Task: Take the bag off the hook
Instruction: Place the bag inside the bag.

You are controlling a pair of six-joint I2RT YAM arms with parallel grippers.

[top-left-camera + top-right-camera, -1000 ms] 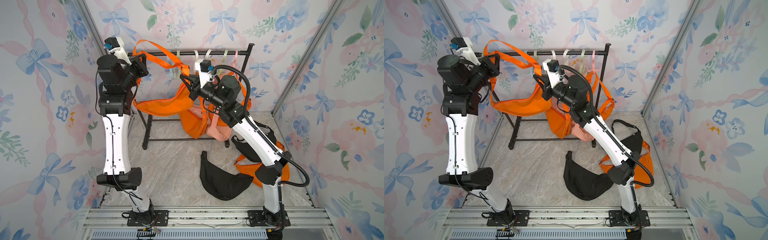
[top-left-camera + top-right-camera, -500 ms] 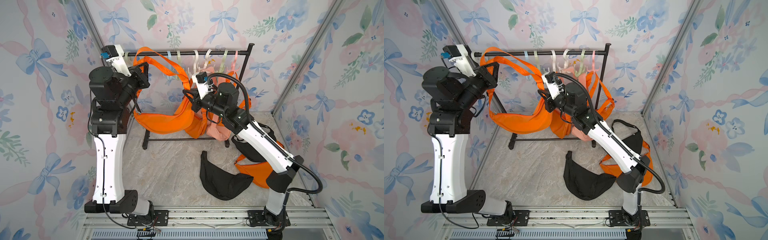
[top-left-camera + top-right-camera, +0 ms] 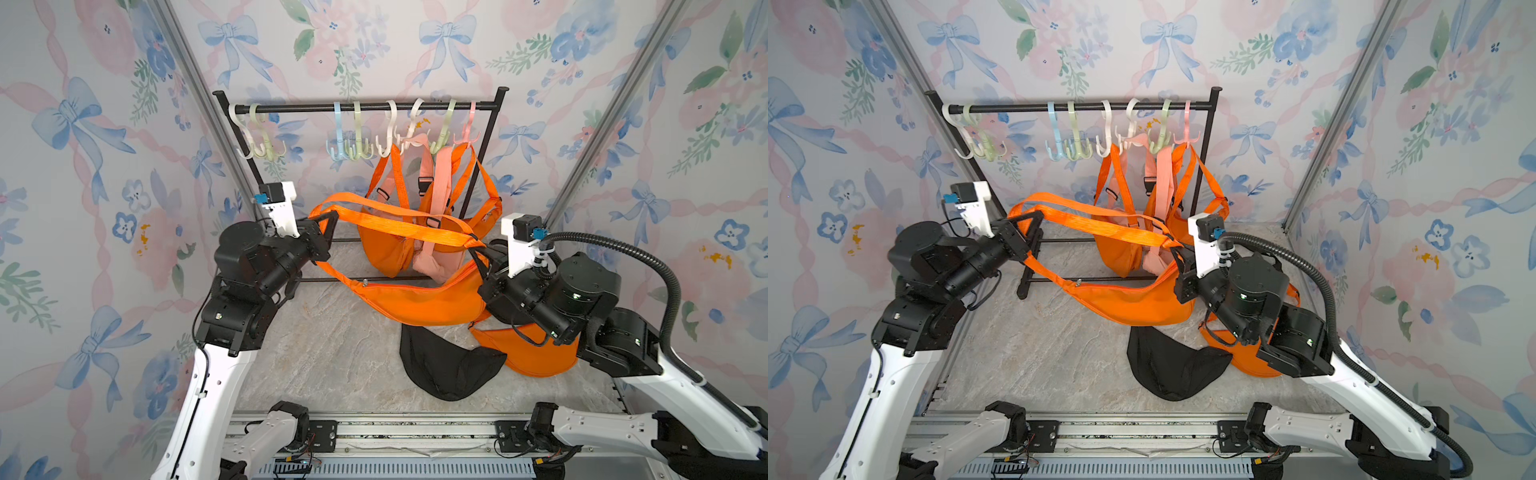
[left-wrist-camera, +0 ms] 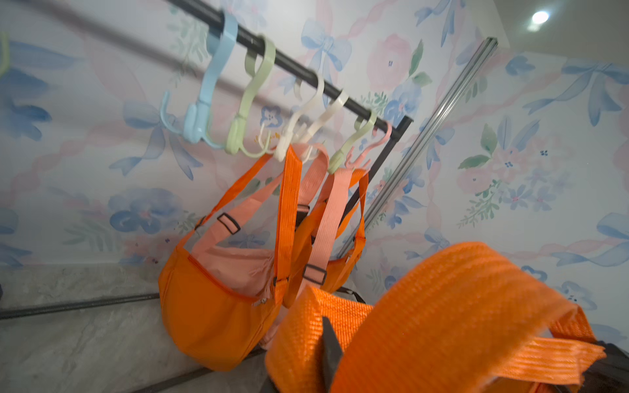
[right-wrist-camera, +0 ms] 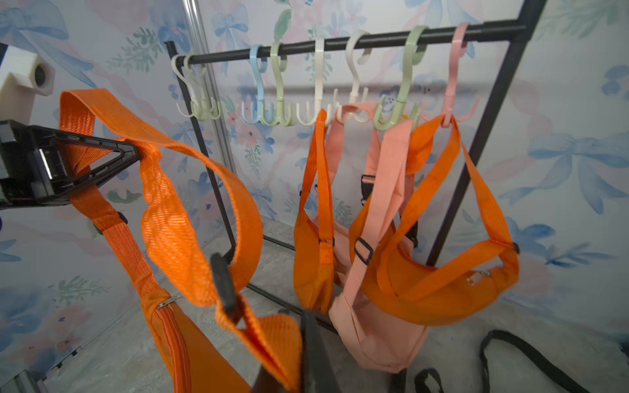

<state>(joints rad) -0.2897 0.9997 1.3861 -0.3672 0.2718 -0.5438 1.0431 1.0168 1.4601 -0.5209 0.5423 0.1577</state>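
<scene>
Next, my right gripper will tip and go down toward the floor by the black bag below it and release the orange bag's strap, with the orange bag off every hook.
The orange bag [image 3: 415, 305] [image 3: 1129, 305] hangs slung between my two grippers, well above the floor and in front of the rack, on no hook. My left gripper [image 3: 332, 217] [image 3: 1037, 216] is shut on its orange strap [image 3: 399, 226] near one end. My right gripper [image 3: 478, 246] [image 3: 1177, 249] is shut on the strap where it meets the bag. In the left wrist view the strap [image 4: 442, 299] wraps over the left gripper [image 4: 328, 354]. In the right wrist view the strap [image 5: 190, 238] runs from the left gripper [image 5: 132, 156] to the right gripper [image 5: 306, 350]. Several plastic hooks [image 3: 337, 139] hang on the black rail [image 3: 291, 109].
Two orange bags [image 3: 386, 253] [image 3: 486, 214] and a pink bag [image 3: 436, 259] hang from the rail's right-hand hooks, just behind the held bag. A black bag [image 3: 449, 368] and another orange bag [image 3: 536, 355] lie on the floor under my right arm. Rack posts [image 3: 245, 153] stand behind my left gripper.
Both arms have come down and forward from rail height, carrying the orange bag with them. The strap that looped up beside the rail now stretches low between the grippers.
</scene>
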